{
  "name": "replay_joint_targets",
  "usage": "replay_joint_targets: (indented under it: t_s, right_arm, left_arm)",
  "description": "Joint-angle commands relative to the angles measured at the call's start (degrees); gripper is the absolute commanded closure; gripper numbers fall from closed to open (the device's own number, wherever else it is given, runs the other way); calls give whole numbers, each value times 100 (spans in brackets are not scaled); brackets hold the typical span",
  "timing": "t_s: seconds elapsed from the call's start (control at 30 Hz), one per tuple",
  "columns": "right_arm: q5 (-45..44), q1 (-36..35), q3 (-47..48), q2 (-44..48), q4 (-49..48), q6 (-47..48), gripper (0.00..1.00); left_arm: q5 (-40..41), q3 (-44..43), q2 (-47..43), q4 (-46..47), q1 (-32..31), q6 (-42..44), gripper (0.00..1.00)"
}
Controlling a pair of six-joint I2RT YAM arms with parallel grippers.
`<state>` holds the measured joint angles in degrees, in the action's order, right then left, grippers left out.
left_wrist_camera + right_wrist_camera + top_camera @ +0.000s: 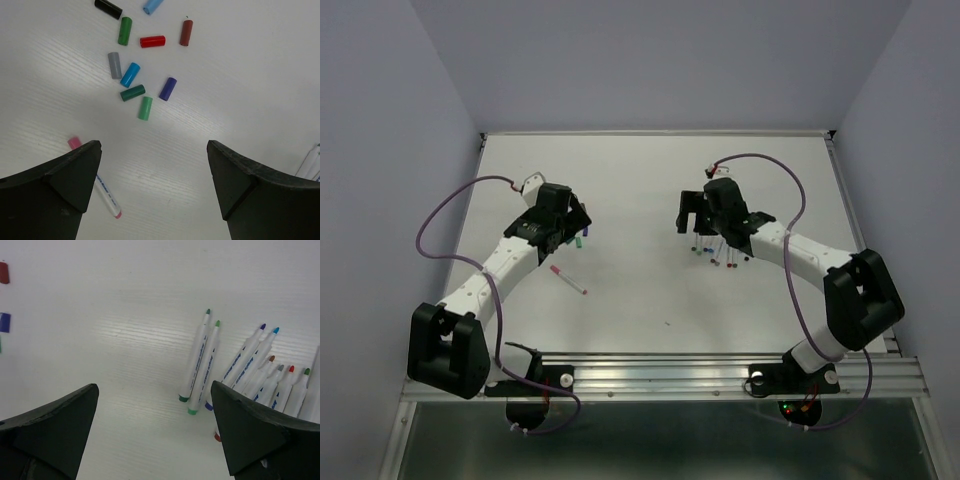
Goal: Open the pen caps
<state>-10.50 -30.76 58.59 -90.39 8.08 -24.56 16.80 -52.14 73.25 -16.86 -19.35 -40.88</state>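
Note:
My left gripper moves back and down over the pink cap [74,143] next, then closes around it.
Several loose pen caps [132,75] in black, blue, green, red, grey and purple lie scattered on the white table ahead of my left gripper [154,147], which is open and empty above bare table. One white pen [102,190] with a pink cap [74,143] on it lies partly under my left finger; it also shows in the top view [568,279]. My right gripper [154,390] is open and empty, just left of a row of several uncapped white pens [200,360]. In the top view the left gripper [576,224] and right gripper [695,220] hover apart.
The pens [718,255] lie fanned under the right arm. A few caps [582,239] show beside the left gripper. Two caps, dark red [4,272] and purple [4,322], sit at the left edge of the right wrist view. The table's metal rail [660,372] runs along the near edge.

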Motion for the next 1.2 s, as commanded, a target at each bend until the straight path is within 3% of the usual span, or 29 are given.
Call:
replay_joint_targets:
  t_s: [0.0,0.13,0.47,0.7,0.97,1.0,1.17]
  right_arm:
    - [593,-26,-268,311,-412,267,0]
    - [497,-26,-444,548,-421,241,0]
    - [347,-26,-647,663,-395,215,0]
    - [154,-26,-717,830,-342,267,0]
    - [40,-26,-796,944,-263,258,0]
    - [5,-26,-814,979,-254,258,0]
    - [-145,-26,-858,1076,-245,276,0]
  left_arm:
    - [288,177,-171,-580,54,-271,1]
    - [509,669,-285,-959,168,-675,1]
    - [377,1206,-409,-722,424,-939,4]
    - [368,1215,-13,-573,485,-930,21]
    - [307,1206,321,-230,608,-877,27]
    - [315,1189,452,-204,608,-851,33]
    - [245,1136,769,-28,643,-763,37]
